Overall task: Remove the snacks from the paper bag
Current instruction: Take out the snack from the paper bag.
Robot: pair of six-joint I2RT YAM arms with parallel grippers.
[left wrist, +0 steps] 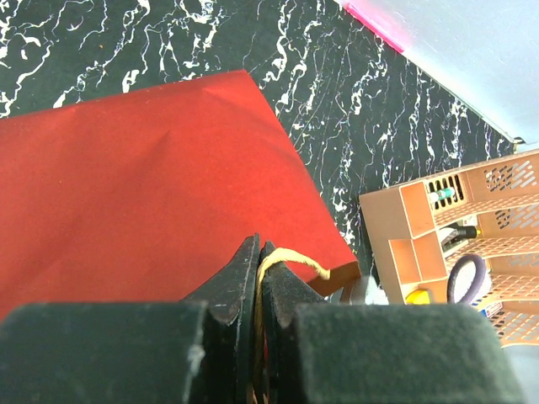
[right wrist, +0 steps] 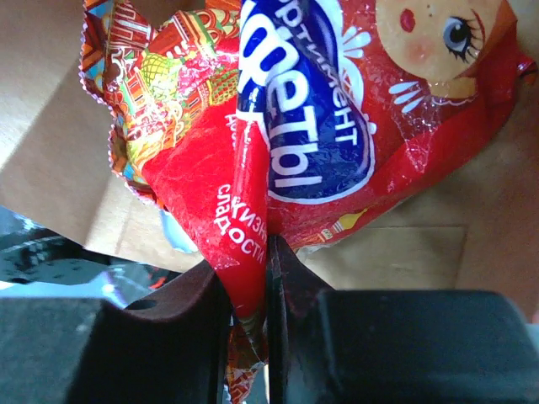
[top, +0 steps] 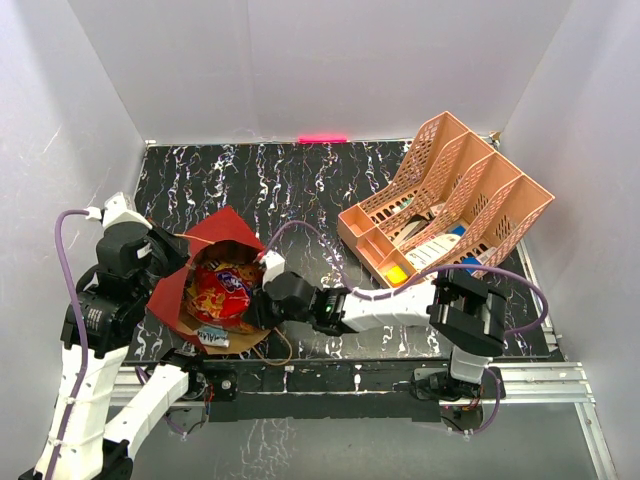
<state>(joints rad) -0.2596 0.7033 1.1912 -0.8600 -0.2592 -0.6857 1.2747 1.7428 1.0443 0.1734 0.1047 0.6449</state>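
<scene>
The bare tabletop before the pink strip is outward, so my right gripper should next go up and outward, then down to release the candy bag.
The paper bag [top: 222,232], red outside and brown inside, lies open at the left of the table. My left gripper [top: 180,250] is shut on its thin looped handle [left wrist: 290,259], holding the red side [left wrist: 143,177] up. The red-orange candy bag [top: 222,290] with a blue logo sits in the paper bag's mouth. My right gripper [top: 262,300] is shut on a crinkled fold of the candy bag [right wrist: 253,244], with the brown kraft inside [right wrist: 50,126] behind it. Small candy packets [top: 212,338] lie at the bag's near edge.
A peach lattice desk organizer [top: 455,200] stands at the right, holding white cards and a small yellow block [top: 396,271]; it also shows in the left wrist view [left wrist: 459,244]. A pink strip [top: 322,138] marks the table's far edge. White walls enclose the table.
</scene>
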